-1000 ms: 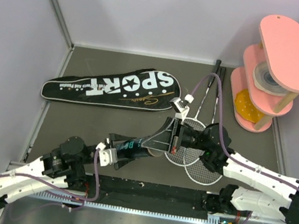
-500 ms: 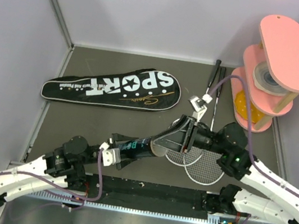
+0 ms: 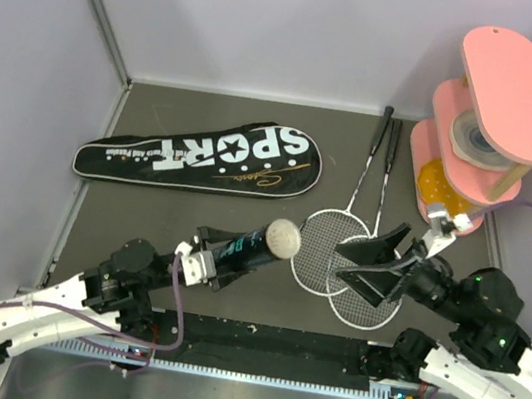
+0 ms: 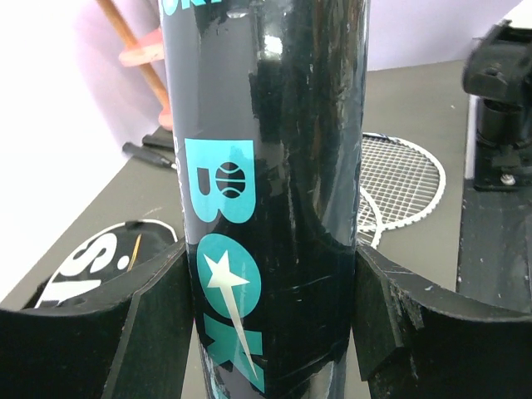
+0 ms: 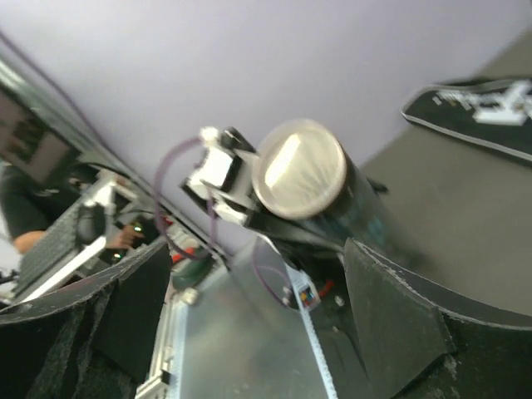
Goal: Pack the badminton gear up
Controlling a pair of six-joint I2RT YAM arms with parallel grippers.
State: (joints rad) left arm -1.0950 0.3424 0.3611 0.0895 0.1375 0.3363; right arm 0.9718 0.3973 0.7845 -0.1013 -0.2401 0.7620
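Note:
With bare tabletop before the SPORT bag, I will swing my left gripper to the left in the top view, tilt the tube (image 3: 248,249) level, lower and release it.
My left gripper (image 3: 208,261) is shut on the long black shuttle tube (image 3: 248,249), which slants up to the right with its pale capped end (image 3: 283,238) in the air. In the left wrist view the tube (image 4: 266,191) fills the gap between both fingers (image 4: 158,320). My right gripper (image 3: 341,257) stands open just right of that end and above the two silver racket heads (image 3: 322,259), holding nothing. From the right wrist, the tube's cap (image 5: 299,170) lies ahead of the open gripper (image 5: 249,324). The black SPORT bag (image 3: 202,154) lies flat at the back left.
The pink tiered stand (image 3: 491,124) occupies the back right corner, close to the racket handles (image 3: 389,128). Grey walls (image 3: 56,55) close in the left, back and right. A metal rail (image 3: 270,367) runs along the near edge between the arm bases.
My right gripper has opened, let go of the tube's end and drawn back to the right over the rackets. The tube stays in my left gripper, its far end shifted slightly toward the back.

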